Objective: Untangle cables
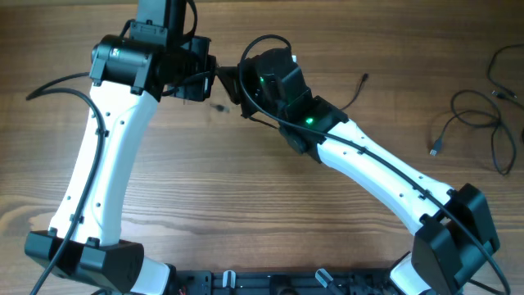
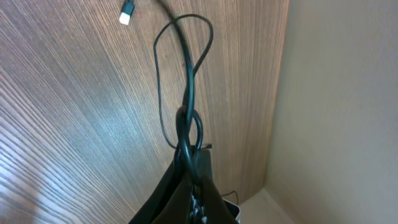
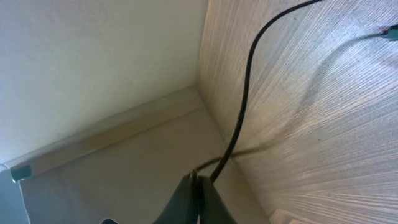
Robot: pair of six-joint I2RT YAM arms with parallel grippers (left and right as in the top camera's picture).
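The thin black cable's crossed loops need to be pulled apart. My left gripper will next pull the cable toward the bare tabletop to the left in the overhead view, and the cable will slip out of its closed fingers.
Both grippers meet at the far middle of the table. In the left wrist view my left gripper (image 2: 189, 160) is shut on a thin black cable (image 2: 186, 81). The cable hangs from the fingers in long narrow loops, with a silvery-white plug tip (image 2: 127, 14) dangling above the wood. In the right wrist view my right gripper (image 3: 200, 178) is shut on a thin black cable (image 3: 245, 81) that curves away over the table. Overhead, the left gripper (image 1: 210, 79) and right gripper (image 1: 244, 83) are close together. A thin cable end (image 1: 364, 79) trails right of the right gripper.
A second thin dark cable (image 1: 475, 115) lies in loose loops at the far right edge, its small plug (image 1: 433, 151) pointing left. The table's far edge meets a pale wall (image 3: 93, 74) just beyond the grippers. Thicker black arm wires run along both arms.
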